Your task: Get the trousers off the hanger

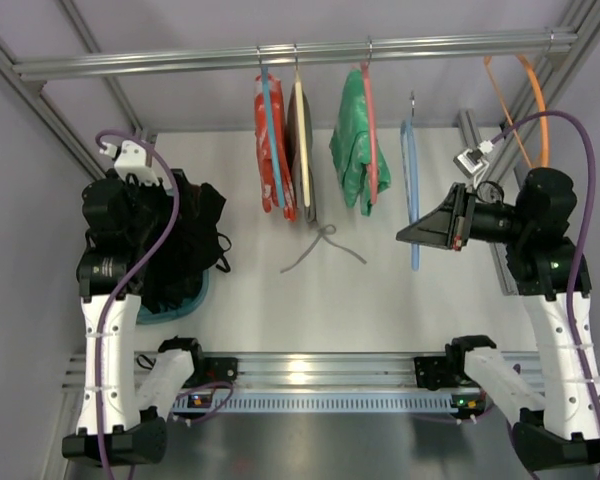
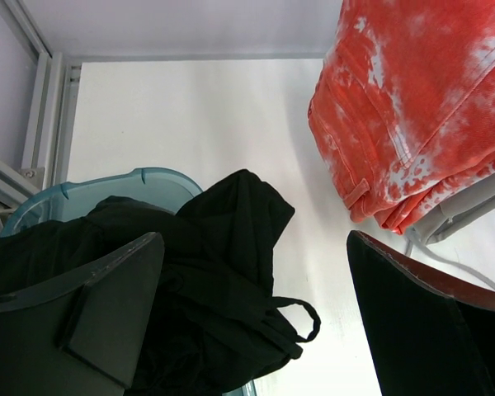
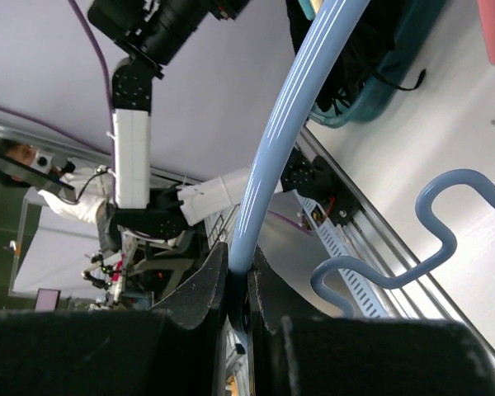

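Note:
I need to move my right gripper up and outward next, to the bare bar [image 1: 501, 44] beside the orange hanger, because the light blue hanger's hook is still off the bar. I should let go of the light blue hanger [image 1: 410, 185] there only once its hook is over the bar.
The black trousers [image 1: 190, 235] lie bunched in a teal basket [image 1: 195, 298] at the left, under my left arm. In the left wrist view the trousers [image 2: 214, 280] sit below my open left gripper [image 2: 256, 322], with a thin black loop [image 2: 309, 318] sticking out; the jaws stand wide apart and hold nothing. The light blue hanger [image 1: 410, 185] is bare. Its metal hook [image 1: 412, 100] sits below the rail. My right gripper [image 1: 410, 235] is shut on the hanger's lower part. In the right wrist view the hanger's bar [image 3: 289, 140] runs up from between the closed fingers [image 3: 206, 289].
On the metal rail [image 1: 180, 62] hang a red garment [image 1: 268, 150] on a blue hanger, a dark garment [image 1: 302, 150] on a cream hanger with a grey cord [image 1: 323, 245] trailing on the table, a green garment [image 1: 352, 150], and an orange hanger [image 1: 540, 100].

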Available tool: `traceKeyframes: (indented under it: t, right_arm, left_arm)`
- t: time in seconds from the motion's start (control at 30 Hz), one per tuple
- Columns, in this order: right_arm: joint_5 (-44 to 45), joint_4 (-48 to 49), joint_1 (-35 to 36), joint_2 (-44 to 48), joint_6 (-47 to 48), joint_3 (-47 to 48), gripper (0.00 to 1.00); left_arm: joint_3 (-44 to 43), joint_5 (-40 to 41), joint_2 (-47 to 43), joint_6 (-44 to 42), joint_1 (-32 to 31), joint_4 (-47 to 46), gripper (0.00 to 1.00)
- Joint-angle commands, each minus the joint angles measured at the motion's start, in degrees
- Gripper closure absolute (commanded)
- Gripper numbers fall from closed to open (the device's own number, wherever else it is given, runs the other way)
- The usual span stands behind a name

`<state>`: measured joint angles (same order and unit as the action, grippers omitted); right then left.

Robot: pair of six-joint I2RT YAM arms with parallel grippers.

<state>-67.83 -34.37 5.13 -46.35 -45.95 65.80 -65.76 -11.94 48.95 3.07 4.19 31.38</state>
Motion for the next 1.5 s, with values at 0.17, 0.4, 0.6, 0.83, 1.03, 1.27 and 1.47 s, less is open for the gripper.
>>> traceKeyframes:
  t: [0.17, 0.4, 0.6, 0.83, 1.03, 1.27, 1.47]
  right_arm:
    - [-6.2, 12.1, -3.4, -4.5, -8.3, 13.5, 1.00]
    - [-12.0, 16.4, -14.9, -12.0, -15.9, 18.6, 1.00]
    - [-13.0, 17.9, -19.3, -18.4, -17.9, 26.3, 1.00]
    - [-13.0, 15.7, -21.8, -21.3, -17.5, 27.7, 1.00]
    - [-13.3, 14.3, -23.1, -22.7, -16.9, 27.6, 1.00]
    - [-13.6, 13.5, -26.7, -24.1, -16.8, 27.6, 1.00]
    - [-13.9, 14.0, -28.2, -24.4, -17.1, 23.9, 1.00]
  left_arm:
    - [-1.6, -0.8, -1.0, 3.0, -0.1, -4.0, 0.02]
    - [-2.4, -1.0, -1.4, 3.6, -0.1, -4.0, 0.02]
    - [-1.4, -0.4, -3.2, 2.5, -0.1, -4.0, 0.02]
    - [-0.4, 0.2, -4.3, 0.8, 0.0, -4.0, 0.02]
    - [0.1, 0.1, -4.5, 0.5, -0.1, -4.0, 0.02]
    - [0.8, 0.5, -5.1, -0.2, -0.1, -4.0, 0.02]
    - [1.6, 0.8, -5.9, -0.5, -0.1, -4.0, 0.02]
